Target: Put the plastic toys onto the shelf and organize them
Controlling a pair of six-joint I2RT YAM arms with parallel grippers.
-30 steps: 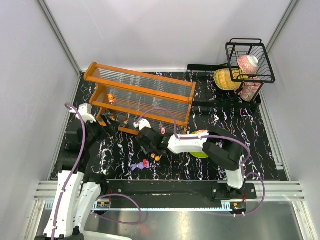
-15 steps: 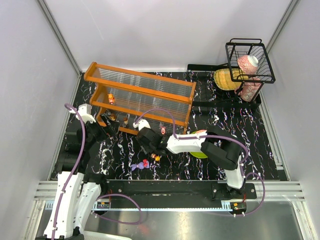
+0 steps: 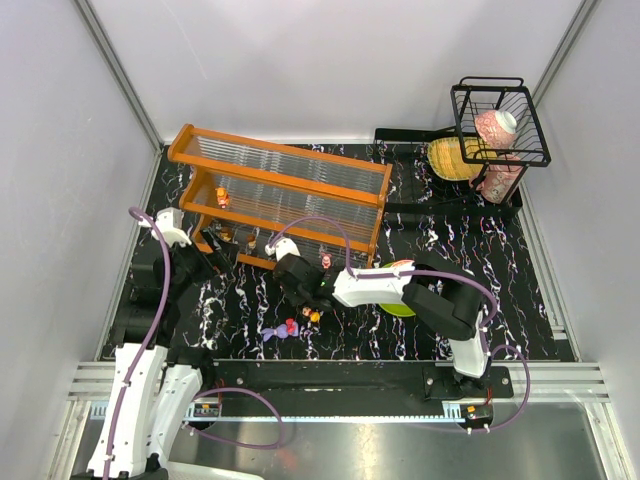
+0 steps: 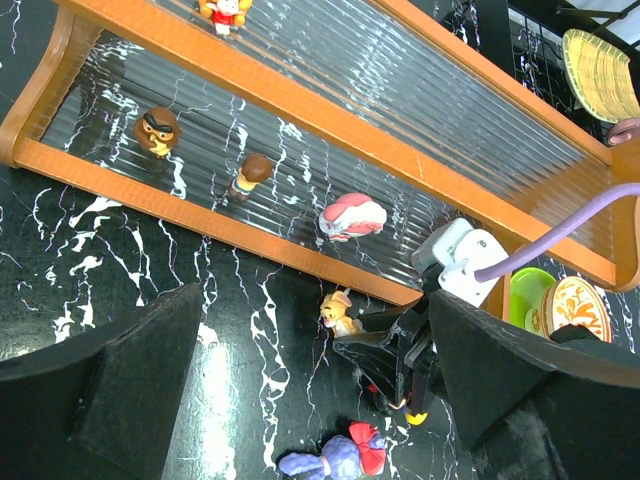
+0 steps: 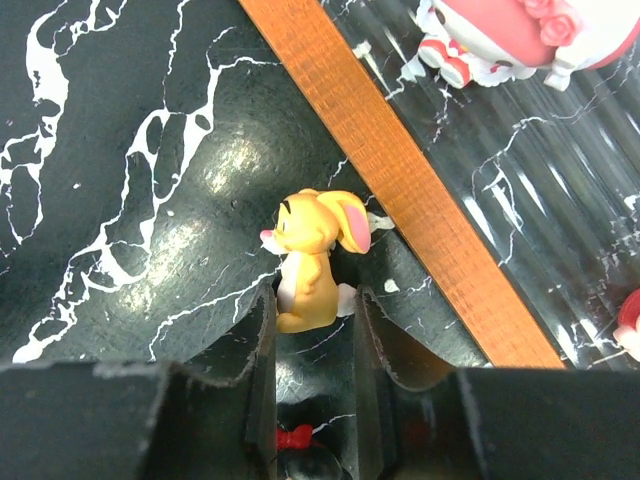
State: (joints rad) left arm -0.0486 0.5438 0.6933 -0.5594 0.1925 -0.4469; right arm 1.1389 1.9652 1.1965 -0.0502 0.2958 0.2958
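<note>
My left gripper will next swing across and close on the rabbit's head, which is to its right in the top view, bare beyond the right gripper's fingers.
A yellow rabbit toy (image 5: 312, 255) stands on the black mat just in front of the shelf's orange front rail (image 5: 400, 190), and my right gripper (image 5: 314, 295) is shut on its lower body. The left wrist view shows the same rabbit (image 4: 340, 312) at the right gripper's tips. Four toys sit on the shelf's (image 3: 280, 165) lower tier: a brown one (image 4: 158, 130), a small dark-haired one (image 4: 250, 175), a pink-and-white one (image 4: 352, 215) and a small red-and-pink one. A purple toy with a red bow (image 4: 335, 462) lies on the mat. My left gripper (image 4: 315, 400) hangs open above the mat, holding nothing.
A green plate with a patterned bowl (image 3: 400, 300) sits under the right arm. A black wire basket (image 3: 500, 120) and a yellow woven item (image 3: 450, 158) stand at the back right. A small orange toy (image 3: 313, 316) lies near the purple one.
The right gripper's jaws have closed onto the yellow rabbit. The left arm has not moved.
</note>
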